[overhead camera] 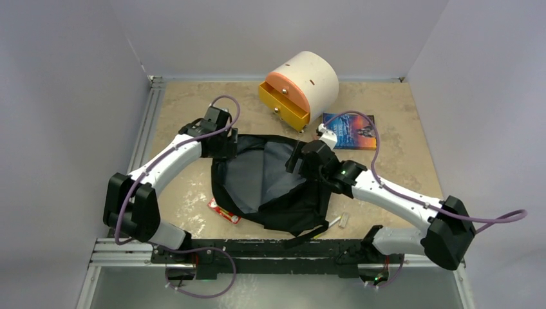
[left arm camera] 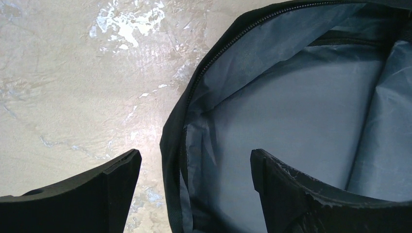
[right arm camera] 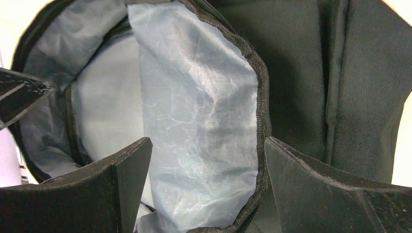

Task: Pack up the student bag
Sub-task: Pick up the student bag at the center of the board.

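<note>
The bag's black zipper edge [left arm camera: 175, 167] lies below the left gripper, between its open fingers, so the gripper will next lower its fingers slightly around the zipper edge and close on it.
The student bag [overhead camera: 277, 193] lies flat mid-table, a black backpack unzipped with its blue-grey lining [overhead camera: 257, 177] showing. My left gripper [overhead camera: 226, 147] is open at the bag's upper left rim. Its jaws straddle the zipper edge [left arm camera: 171, 145], one finger over the table and one over the lining [left arm camera: 291, 111]. My right gripper [overhead camera: 301, 158] is open at the upper right rim. A flap of lining [right arm camera: 199, 121] with its black bound edge [right arm camera: 262, 111] lies between its fingers, the edge right against the right finger. The bag's black outer fabric [right arm camera: 311, 73] fills the right of my right wrist view.
A cream cylindrical drawer box [overhead camera: 309, 80] with its yellow drawer [overhead camera: 283, 103] pulled out stands at the back. A blue book [overhead camera: 351, 131] lies right of it. A small red packet [overhead camera: 224, 211] sits left of the bag and a small pale object [overhead camera: 344, 220] right of it.
</note>
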You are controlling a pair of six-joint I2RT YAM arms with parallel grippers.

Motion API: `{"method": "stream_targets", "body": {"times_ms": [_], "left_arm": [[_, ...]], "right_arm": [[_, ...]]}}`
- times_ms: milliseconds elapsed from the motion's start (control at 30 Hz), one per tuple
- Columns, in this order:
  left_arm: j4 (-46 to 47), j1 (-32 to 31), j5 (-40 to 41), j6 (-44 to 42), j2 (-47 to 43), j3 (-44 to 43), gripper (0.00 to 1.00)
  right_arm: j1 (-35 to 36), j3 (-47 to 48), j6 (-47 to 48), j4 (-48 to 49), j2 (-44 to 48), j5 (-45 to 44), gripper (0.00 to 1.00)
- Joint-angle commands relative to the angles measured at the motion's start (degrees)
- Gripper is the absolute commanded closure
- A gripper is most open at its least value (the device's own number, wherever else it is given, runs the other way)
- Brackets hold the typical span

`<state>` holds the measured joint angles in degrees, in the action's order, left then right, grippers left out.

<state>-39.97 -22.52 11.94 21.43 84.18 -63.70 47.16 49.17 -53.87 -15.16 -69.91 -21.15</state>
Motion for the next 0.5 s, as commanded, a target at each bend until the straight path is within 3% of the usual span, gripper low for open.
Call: {"method": "stream_targets", "body": {"times_ms": [0, 333, 467], "left_arm": [[1.71, 0.2, -0.12, -1.16, 1.34, 0.41, 0.18], [3.31, 0.29, -1.13, -1.24, 3.28, 0.78, 0.25], [3.47, 0.29, -1.61, -1.13, 3.71, 0.43, 0.32]], "right_arm": [[-0.96, -1.42, -2.5, 0.67, -1.22, 2.13, 0.12], [-1.5, -5.74, -4.72, 2.18, -0.21, 5.43, 0.13], [-1.62, -7.79, -5.45, 7.34, 2.52, 9.23, 0.17]]}}
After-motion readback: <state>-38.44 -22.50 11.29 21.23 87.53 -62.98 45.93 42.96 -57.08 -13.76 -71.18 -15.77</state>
